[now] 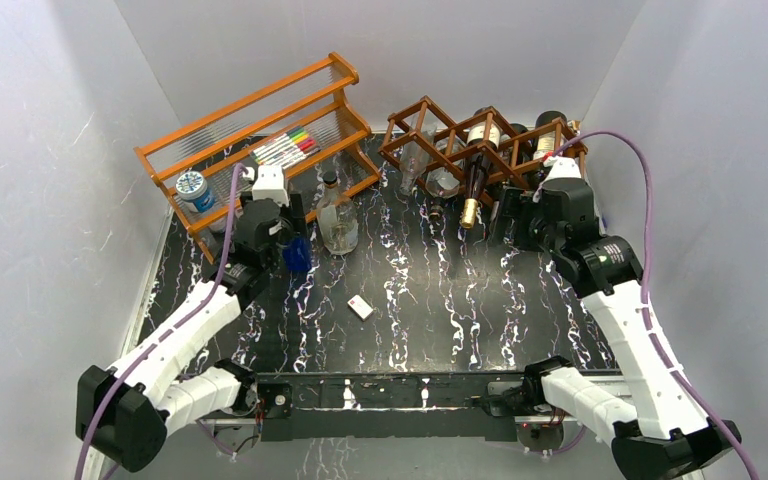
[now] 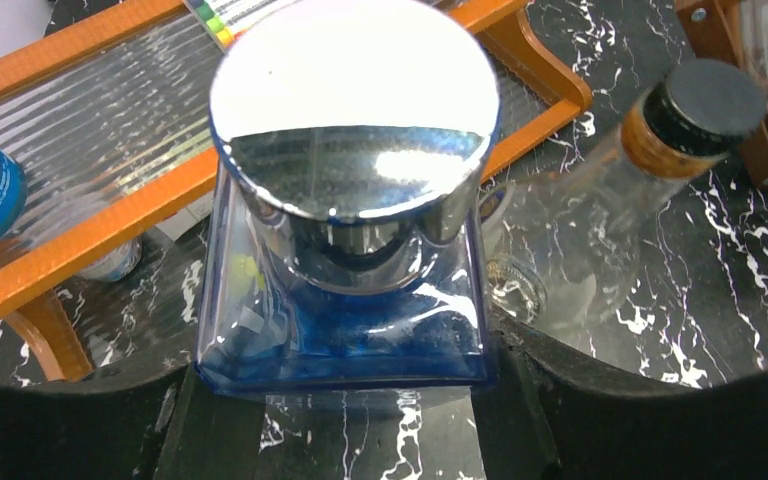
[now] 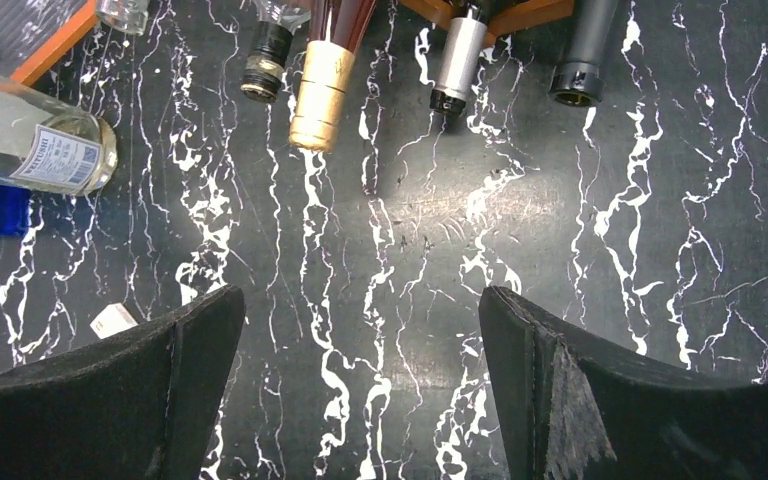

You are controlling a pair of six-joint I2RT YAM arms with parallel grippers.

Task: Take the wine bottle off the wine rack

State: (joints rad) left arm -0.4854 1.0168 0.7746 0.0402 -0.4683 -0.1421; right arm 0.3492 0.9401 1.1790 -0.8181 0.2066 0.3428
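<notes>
The left gripper shifts toward the clear bottle next. It then stands the square blue glass bottle beside it, as the table before the shelf is bare there.
The wine rack (image 1: 430, 140), a dark reddish-brown lattice, stands at the back right with several bottles lying in its cells. A wine bottle (image 1: 476, 175) with a gold foil neck (image 3: 322, 85) pokes out of the rack's front towards me. My right gripper (image 1: 508, 215) hovers just in front of the rack and to the right of that neck. It is open (image 3: 360, 300), with only bare table between its fingers. On the left, my left gripper (image 1: 295, 245) is shut on a square blue glass bottle (image 2: 345, 300) with a chrome cap, both fingers pressed against its sides.
An orange tiered shelf (image 1: 260, 130) at the back left holds markers (image 1: 285, 148) and a blue-white tub (image 1: 195, 190). A clear bottle (image 1: 338, 225) stands in front of the shelf. A small white block (image 1: 360, 307) lies mid-table. Silver-capped (image 3: 457, 65) and dark (image 3: 585, 50) necks also stick out of the rack.
</notes>
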